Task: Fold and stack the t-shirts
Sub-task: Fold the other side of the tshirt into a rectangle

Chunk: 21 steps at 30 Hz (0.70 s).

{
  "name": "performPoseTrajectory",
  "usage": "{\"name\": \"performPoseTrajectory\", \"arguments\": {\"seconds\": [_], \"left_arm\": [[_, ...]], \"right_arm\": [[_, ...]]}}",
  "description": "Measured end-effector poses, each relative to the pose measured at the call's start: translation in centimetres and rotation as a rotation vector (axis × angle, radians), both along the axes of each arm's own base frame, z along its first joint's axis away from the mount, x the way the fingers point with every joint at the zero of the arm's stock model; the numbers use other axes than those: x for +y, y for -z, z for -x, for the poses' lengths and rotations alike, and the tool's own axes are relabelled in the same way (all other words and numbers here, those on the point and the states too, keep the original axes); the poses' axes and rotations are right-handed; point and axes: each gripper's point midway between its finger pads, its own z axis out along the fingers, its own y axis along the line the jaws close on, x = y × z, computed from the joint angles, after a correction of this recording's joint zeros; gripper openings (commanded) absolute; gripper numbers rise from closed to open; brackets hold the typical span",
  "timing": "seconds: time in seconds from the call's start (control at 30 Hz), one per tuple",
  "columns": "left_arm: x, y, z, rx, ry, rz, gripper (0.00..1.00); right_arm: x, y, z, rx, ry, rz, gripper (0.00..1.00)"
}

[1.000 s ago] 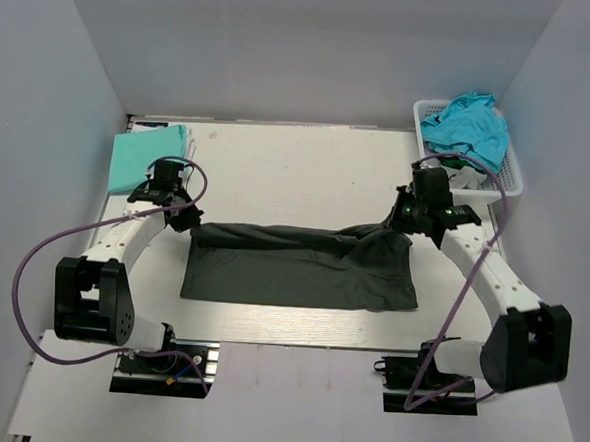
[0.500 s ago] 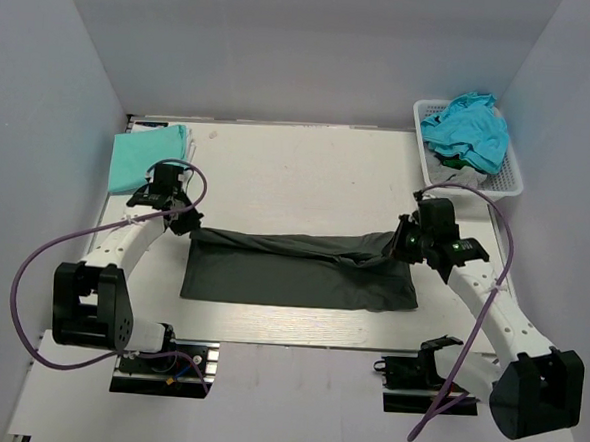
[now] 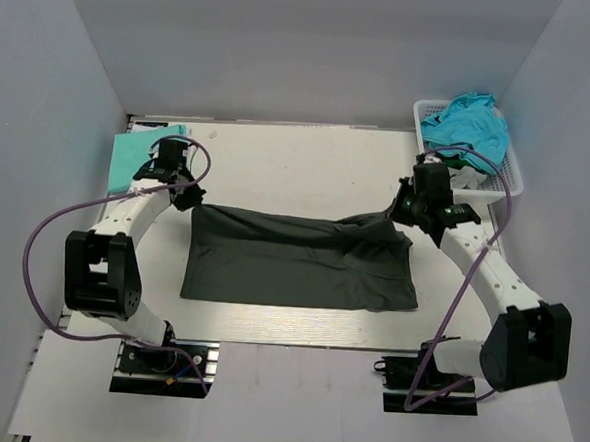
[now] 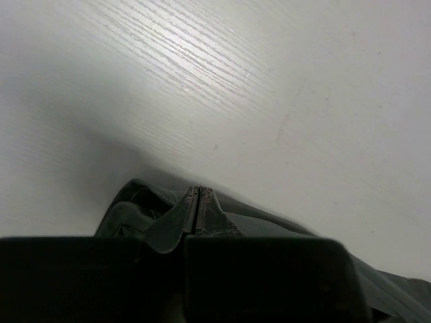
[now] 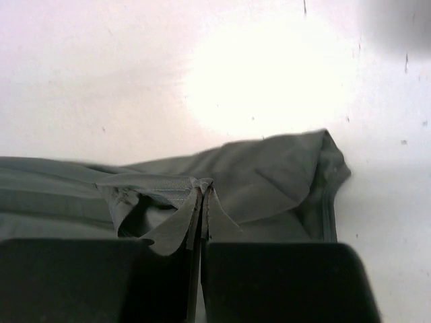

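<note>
My left gripper moves back and down over the flat end of the charcoal-grey t-shirt next and releases the t-shirt's far corner there, since it is still lifted.
The dark charcoal-grey t-shirt [image 3: 298, 261] lies spread across the middle of the table. My left gripper [image 3: 184, 196] is shut on its far left corner, seen pinched in the left wrist view [image 4: 198, 202]. My right gripper [image 3: 404, 210] is shut on its far right corner, a bunched fold in the right wrist view [image 5: 202, 195]. Both corners are lifted slightly. A folded mint-green t-shirt [image 3: 137, 156] lies at the far left. A teal t-shirt [image 3: 469, 126] and a grey one [image 3: 460, 177] are piled in the white basket [image 3: 513, 179].
The white lattice basket stands at the far right corner beside the right arm. The enclosure walls close in the table on three sides. Purple cables loop from both arms.
Both grippers have carried the shirt's far edge away from the bases, back toward the far side, so the shirt is spread wider front to back than half a second ago.
</note>
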Motion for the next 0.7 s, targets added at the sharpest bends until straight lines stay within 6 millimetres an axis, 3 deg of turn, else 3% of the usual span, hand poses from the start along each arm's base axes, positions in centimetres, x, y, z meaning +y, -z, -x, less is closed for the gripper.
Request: {"name": "performPoseTrajectory", "arguments": {"seconds": [0.2, 0.4, 0.7], "left_arm": [[0.2, 1.8, -1.2, 0.056, -0.004, -0.021, 0.00], [0.6, 2.5, -0.4, 0.083, -0.024, -0.032, 0.00], [0.5, 4.6, 4.7, 0.121, -0.041, -0.003, 0.00]], "right_arm": [[0.8, -0.7, -3.1, -0.013, -0.002, 0.005, 0.00], [0.7, -0.3, -3.0, -0.003, -0.011, 0.018, 0.00], [0.0, 1.4, 1.1, 0.027, -0.031, 0.003, 0.00]]}}
